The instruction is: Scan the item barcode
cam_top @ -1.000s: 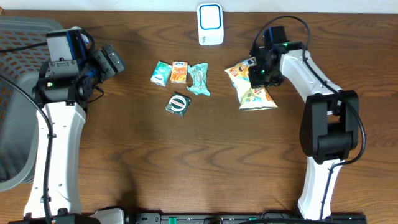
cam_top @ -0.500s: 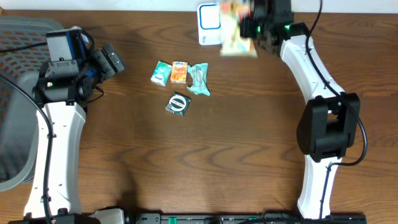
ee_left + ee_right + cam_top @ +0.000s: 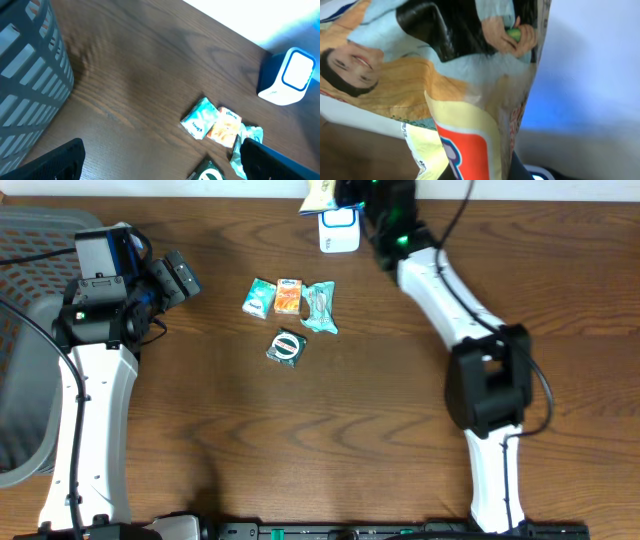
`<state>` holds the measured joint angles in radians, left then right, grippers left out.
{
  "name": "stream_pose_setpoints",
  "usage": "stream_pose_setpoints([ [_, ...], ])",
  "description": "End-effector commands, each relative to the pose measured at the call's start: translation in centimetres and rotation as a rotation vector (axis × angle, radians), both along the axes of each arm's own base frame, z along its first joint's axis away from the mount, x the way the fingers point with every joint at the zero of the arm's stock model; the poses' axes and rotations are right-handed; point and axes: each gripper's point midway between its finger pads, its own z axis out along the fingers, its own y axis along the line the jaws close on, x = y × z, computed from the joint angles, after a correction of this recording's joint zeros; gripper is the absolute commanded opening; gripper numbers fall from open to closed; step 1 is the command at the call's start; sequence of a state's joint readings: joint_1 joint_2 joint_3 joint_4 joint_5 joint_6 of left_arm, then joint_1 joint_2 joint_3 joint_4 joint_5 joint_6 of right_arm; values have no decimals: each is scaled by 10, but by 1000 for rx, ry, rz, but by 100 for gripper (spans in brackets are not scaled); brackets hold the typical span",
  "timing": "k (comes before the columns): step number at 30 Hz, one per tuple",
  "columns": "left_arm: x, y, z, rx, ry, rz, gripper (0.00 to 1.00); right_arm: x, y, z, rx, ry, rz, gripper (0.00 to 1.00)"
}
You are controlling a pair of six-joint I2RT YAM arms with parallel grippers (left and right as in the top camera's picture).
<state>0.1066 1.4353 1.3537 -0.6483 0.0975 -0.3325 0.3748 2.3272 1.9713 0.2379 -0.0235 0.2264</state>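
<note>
I need to swing my right gripper to the right in the overhead view and down next, to release the snack bag (image 3: 318,194). The table's bare far corner lies that way.
A yellow and orange snack bag (image 3: 318,194) with printed faces hangs at the table's far edge, above the white and blue scanner (image 3: 340,228). My right gripper (image 3: 352,192) is shut on the bag. In the right wrist view the snack bag (image 3: 445,75) fills the frame and hides most of the fingers. My left gripper (image 3: 180,275) stands open at the left, with nothing between its fingers (image 3: 65,160). The left wrist view also shows the scanner (image 3: 290,77) at the right.
A teal packet (image 3: 259,297), an orange packet (image 3: 289,296), a teal wrapper (image 3: 320,307) and a green round-labelled packet (image 3: 287,346) lie mid-table. A grey slatted basket (image 3: 20,330) stands at the left edge.
The right arm lifted the snack bag off the table at the right and swung it back and left to the scanner. The left arm has not moved.
</note>
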Motion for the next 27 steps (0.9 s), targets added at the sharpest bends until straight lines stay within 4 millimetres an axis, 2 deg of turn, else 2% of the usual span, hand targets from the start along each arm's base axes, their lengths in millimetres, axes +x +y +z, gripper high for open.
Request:
stream_pose_setpoints([
  [1,0,3,0,11,2,8,98,19,-17,-33,-33,-14,-128,1],
  [6,0,3,0,11,2,8,98,27,-20,-35,-78,-93,-130,1],
  [11,0,3,0,11,2,8,98,27,-36,-9,-67,-124,-153,1],
  [15,0,3,0,11,2,8,98,28,-69,16,-73,-114,-196,1],
  [18,0,3,0,11,2,8,98,27,-107,25,-118,-62,-244,1],
  [20,0,3,0,11,2,8,98,25,-142,22,-202,-4,-280,1],
  [22,0,3,0,11,2,8,98,21,-188,6,-292,95,-342,1],
  [26,0,3,0,11,2,8,98,0,-296,-44,-436,339,-517,1],
  [27,0,3,0,11,2,8,98,-3,-308,-52,-459,367,-522,1],
])
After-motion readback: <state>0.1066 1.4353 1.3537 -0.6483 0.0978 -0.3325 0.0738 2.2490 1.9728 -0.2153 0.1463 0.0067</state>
